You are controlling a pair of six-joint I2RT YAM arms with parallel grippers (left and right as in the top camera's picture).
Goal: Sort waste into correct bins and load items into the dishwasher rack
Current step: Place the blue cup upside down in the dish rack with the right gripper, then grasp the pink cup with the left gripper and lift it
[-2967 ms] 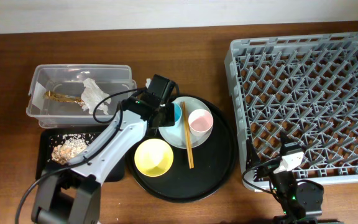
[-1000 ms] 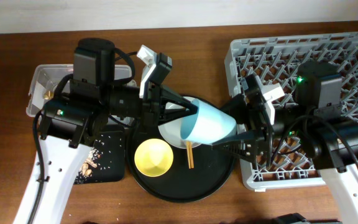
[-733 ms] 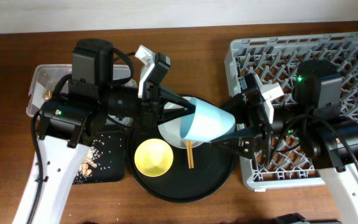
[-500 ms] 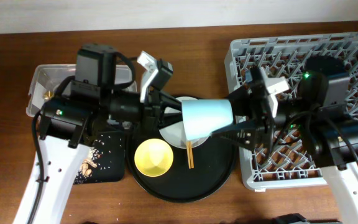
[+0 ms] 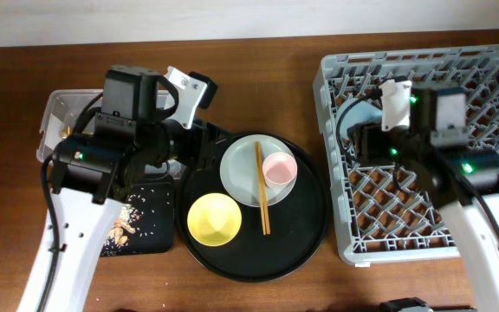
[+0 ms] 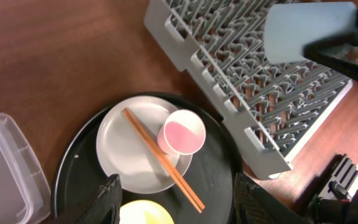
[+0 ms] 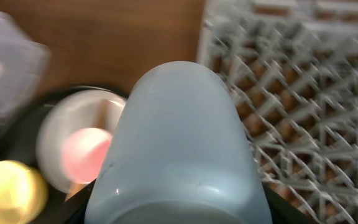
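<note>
My left gripper is going across the plate next, and then it will lower to the white cup's rim.
My right gripper is shut on the light-blue cup, which lies sideways and fills the right wrist view. It hangs over the left edge of the grey dishwasher rack, as the left wrist view also shows. My left gripper is open and empty above the round black tray. On that tray sit the grey-green plate, with the white cup pink inside and the wooden chopsticks on it, and the yellow bowl.
The clear tub stands at the back left, mostly hidden under my left arm. The flat black tray with beige food scraps lies in front of it. The tissue is hidden.
The light-blue cup has passed from my left gripper to my right. My right arm has carried it rightwards over the rack. My left arm has drawn back to the left, open.
</note>
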